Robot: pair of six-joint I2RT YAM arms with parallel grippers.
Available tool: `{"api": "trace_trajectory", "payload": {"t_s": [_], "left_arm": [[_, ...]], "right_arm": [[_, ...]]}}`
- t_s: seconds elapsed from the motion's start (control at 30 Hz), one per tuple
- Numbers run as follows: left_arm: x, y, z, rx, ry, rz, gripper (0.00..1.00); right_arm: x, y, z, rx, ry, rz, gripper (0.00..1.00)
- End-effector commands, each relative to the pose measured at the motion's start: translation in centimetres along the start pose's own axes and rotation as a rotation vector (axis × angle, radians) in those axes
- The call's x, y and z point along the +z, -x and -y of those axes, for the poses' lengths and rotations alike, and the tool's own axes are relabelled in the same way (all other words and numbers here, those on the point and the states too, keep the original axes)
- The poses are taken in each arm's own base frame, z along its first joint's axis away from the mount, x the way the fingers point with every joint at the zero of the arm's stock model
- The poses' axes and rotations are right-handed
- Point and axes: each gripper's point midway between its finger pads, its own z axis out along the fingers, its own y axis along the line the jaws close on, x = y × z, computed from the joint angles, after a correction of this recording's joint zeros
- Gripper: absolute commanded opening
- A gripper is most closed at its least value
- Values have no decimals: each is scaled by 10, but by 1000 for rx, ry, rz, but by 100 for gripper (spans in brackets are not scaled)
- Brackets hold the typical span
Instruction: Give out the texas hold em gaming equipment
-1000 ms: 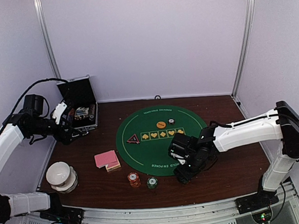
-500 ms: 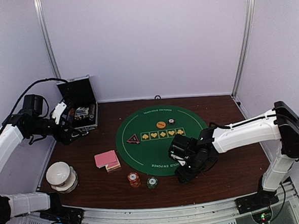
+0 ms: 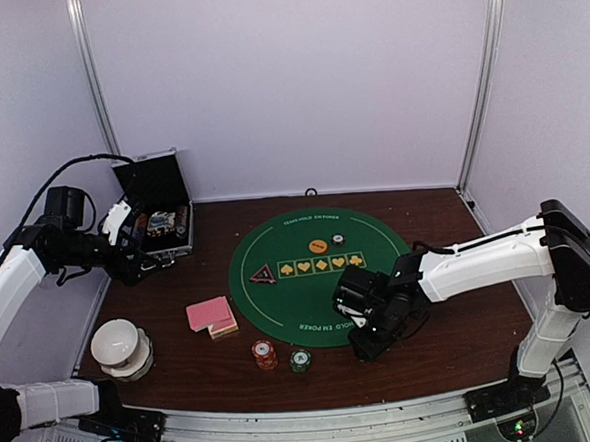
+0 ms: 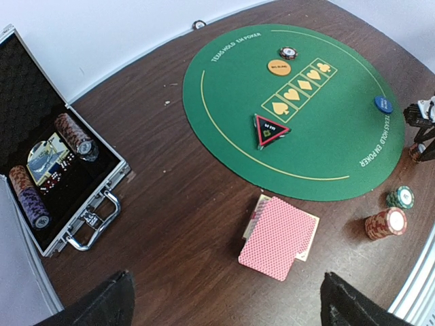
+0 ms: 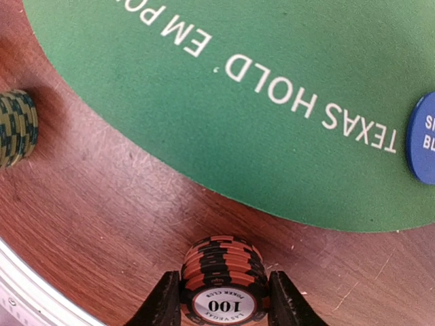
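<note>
I will next move my right gripper across the green mat point(image 3: 280, 302) and release the poker chips beside the triangular marker, because the marker lies outward and to the gripper's left in the top view.
My right gripper point(image 3: 369, 343) is shut on a stack of orange-and-black poker chips point(image 5: 221, 282) marked 100, low over the wood just off the green mat's point(image 3: 280, 302) near edge. A blue disc point(image 5: 423, 139) lies on the mat near it. An orange disc point(image 3: 318, 246) and a single chip point(image 3: 337, 239) lie at the mat's far side. A red chip stack point(image 3: 264, 354) and a green chip stack point(image 3: 301, 360) stand on the wood in front of the mat. Pink-backed cards point(image 3: 211, 314) lie left of the mat. My left gripper point(image 3: 137, 256) is open and empty beside the case.
The open black case point(image 3: 160, 217) with several chip rolls stands at the far left. A white bowl point(image 3: 117, 344) sits at the near left. A triangular marker point(image 3: 263, 274) lies on the mat's left side. The table's metal front rail point(image 5: 20, 299) is close to the right gripper.
My right gripper has just closed on the chip stack. The left arm has not moved.
</note>
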Motion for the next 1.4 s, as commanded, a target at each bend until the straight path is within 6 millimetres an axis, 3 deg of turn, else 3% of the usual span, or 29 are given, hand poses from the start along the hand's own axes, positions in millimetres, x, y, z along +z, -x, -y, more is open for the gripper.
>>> {"api": "trace_trajectory", "payload": {"t_s": [0.0, 0.27, 0.5, 0.73, 0.93, 1.13, 1.37], "left_arm": [[-4, 3, 5, 23, -13, 16, 98], [-4, 5, 5, 24, -15, 21, 98], [-4, 4, 5, 17, -11, 19, 98], [-6, 4, 7, 20, -16, 24, 98], [-7, 5, 7, 26, -13, 24, 98], [-7, 3, 8, 32, -13, 22, 98], [-6, 1, 9, 25, -21, 20, 98]], "right_arm": [[-13, 2, 1, -16, -14, 6, 36], [-48, 34, -6, -60, -30, 65, 30], [-57, 109, -24, -84, -19, 166, 28], [-19, 191, -45, -112, -14, 222, 27], [16, 241, -48, -100, -17, 251, 26], [46, 253, -41, -76, -16, 230, 27], [60, 253, -34, -64, -28, 219, 30]]}}
